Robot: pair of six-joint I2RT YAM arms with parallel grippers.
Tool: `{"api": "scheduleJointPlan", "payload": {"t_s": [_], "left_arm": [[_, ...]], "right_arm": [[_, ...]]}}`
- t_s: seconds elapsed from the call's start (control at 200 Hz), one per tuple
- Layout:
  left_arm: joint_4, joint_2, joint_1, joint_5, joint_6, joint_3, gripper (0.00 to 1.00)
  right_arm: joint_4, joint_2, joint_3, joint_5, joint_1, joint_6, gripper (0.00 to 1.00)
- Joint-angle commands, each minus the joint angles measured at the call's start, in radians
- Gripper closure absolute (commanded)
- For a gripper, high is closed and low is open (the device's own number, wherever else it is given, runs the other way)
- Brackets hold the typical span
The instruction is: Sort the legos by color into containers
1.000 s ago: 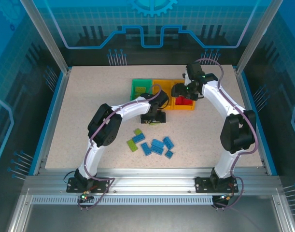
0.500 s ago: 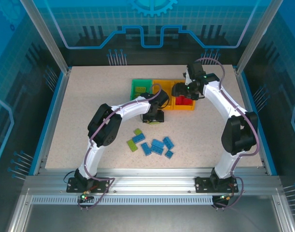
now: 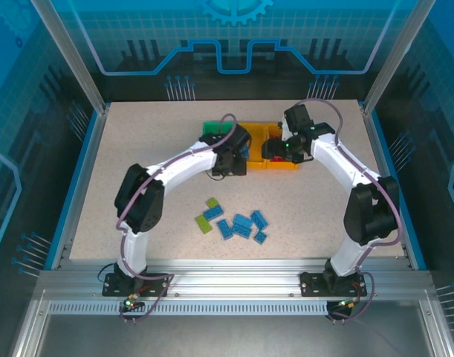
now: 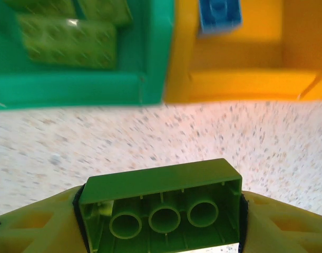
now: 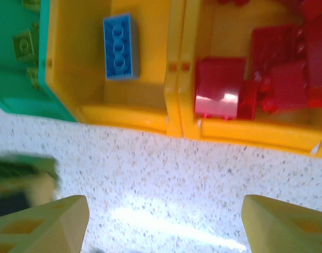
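Note:
The robot's left hand has to move the lego outward next and release it inside the green container (image 3: 210, 131).
My left gripper (image 4: 159, 219) is shut on a lime green lego (image 4: 161, 203), held underside-up above the table just in front of the bins. In the top view the left gripper (image 3: 230, 160) is at the near edge of the green container (image 3: 210, 131). That green container (image 4: 71, 89) holds lime green legos (image 4: 66, 39). The middle orange container (image 5: 113, 108) holds one blue lego (image 5: 120, 46). The right orange container (image 5: 255, 134) holds several red legos (image 5: 279, 79). My right gripper (image 5: 166, 224) is open and empty over bare table in front of the orange bins.
Several blue legos (image 3: 241, 225) and two lime green ones (image 3: 206, 219) lie loose on the speckled table (image 3: 137, 171) near its front middle. The two arms are close together by the bins. Blue side rails and aluminium posts border the table.
The left gripper has shut on a lime green lego, lifted it off the table and carried it back toward the green bin. The right gripper has shifted slightly left and stays open.

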Motion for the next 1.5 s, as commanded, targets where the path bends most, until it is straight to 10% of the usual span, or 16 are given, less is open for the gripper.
{"api": "scheduleJointPlan", "payload": {"t_s": [0.0,0.56,0.845,0.965,1.496], "left_arm": [[-0.032,-0.048,0.085,-0.044,0.090,0.032,0.42],[-0.096,0.223,0.222,0.070,0.274,0.369,0.38],[-0.102,0.219,0.222,0.105,0.228,0.358,0.21],[-0.087,0.167,0.219,0.106,0.216,0.324,0.02],[0.142,-0.291,0.214,0.084,0.201,-0.203,0.01]], "right_arm": [[0.034,-0.079,-0.089,0.007,0.048,-0.044,0.23],[0.061,-0.252,-0.485,-0.041,0.289,-0.049,0.36],[0.076,-0.158,-0.482,-0.074,0.337,-0.074,0.37],[0.065,-0.118,-0.485,-0.071,0.339,-0.095,0.39],[0.026,-0.135,-0.415,-0.005,0.325,-0.096,0.85]]}}
